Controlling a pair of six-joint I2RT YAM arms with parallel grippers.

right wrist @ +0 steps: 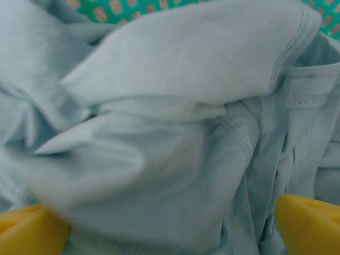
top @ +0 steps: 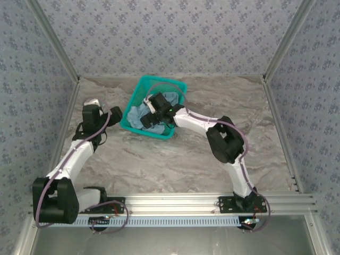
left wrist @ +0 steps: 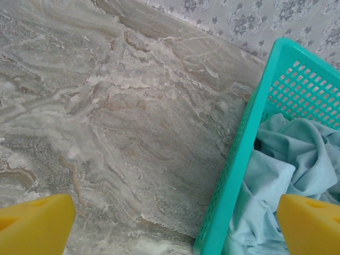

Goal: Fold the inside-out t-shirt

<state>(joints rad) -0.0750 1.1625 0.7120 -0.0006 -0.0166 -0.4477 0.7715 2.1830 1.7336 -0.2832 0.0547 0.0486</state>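
I should next move my right gripper further down and a little outward onto the bulge of cloth [top: 142, 112] [right wrist: 154, 172] and close it there, since that bulge is just below, between its open fingers.
The inside-out t-shirt [top: 137, 118] is a crumpled light-blue heap inside a teal mesh basket [top: 160, 81]. My right gripper [top: 159, 109] reaches down into the basket. In the right wrist view its yellow fingertips [right wrist: 311, 223] stand wide apart, pressed into the t-shirt [right wrist: 180, 69], with a bulge of cloth and stitched seams between them; the right gripper [right wrist: 170, 231] is open. My left gripper [top: 116, 115] hovers just outside the basket's left wall. It is open, straddling the basket rim [left wrist: 248, 139], one fingertip [left wrist: 34, 223] over the table, the other over the t-shirt [left wrist: 297, 154].
The basket stands at the back centre-left of the marble-patterned table [top: 175, 159]. Patterned walls close in the back and both sides. The arm bases sit on a metal rail [top: 175, 204] at the near edge.
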